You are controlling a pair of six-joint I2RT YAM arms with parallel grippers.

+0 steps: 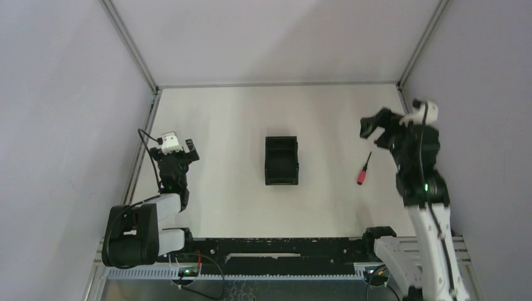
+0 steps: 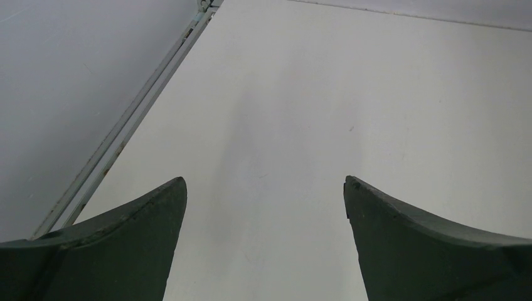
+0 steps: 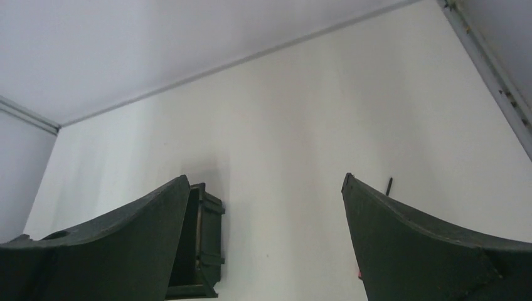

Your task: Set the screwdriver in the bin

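The screwdriver's stem is outside my right gripper's fingers, so my right gripper needs to tilt down next and go lower toward the right in the wrist view, onto the screwdriver's black collar [image 1: 365,167].
The screwdriver [image 1: 363,170], red handle and thin black shaft, lies on the white table right of the bin, shaft pointing away. The black open-topped bin [image 1: 281,160] stands mid-table and looks empty. My right gripper [image 1: 371,127] is open and empty, raised above and behind the screwdriver. In the right wrist view the bin [image 3: 202,251] shows beside the left finger, and only the screwdriver's shaft tip [image 3: 389,185] and a sliver of red show past the right finger. My left gripper [image 1: 187,152] is open and empty at the table's left, far from both.
Grey enclosure walls and metal frame rails [image 1: 143,139] border the table on the left, back and right. A black rail [image 1: 276,246] with cabling runs along the near edge between the arm bases.
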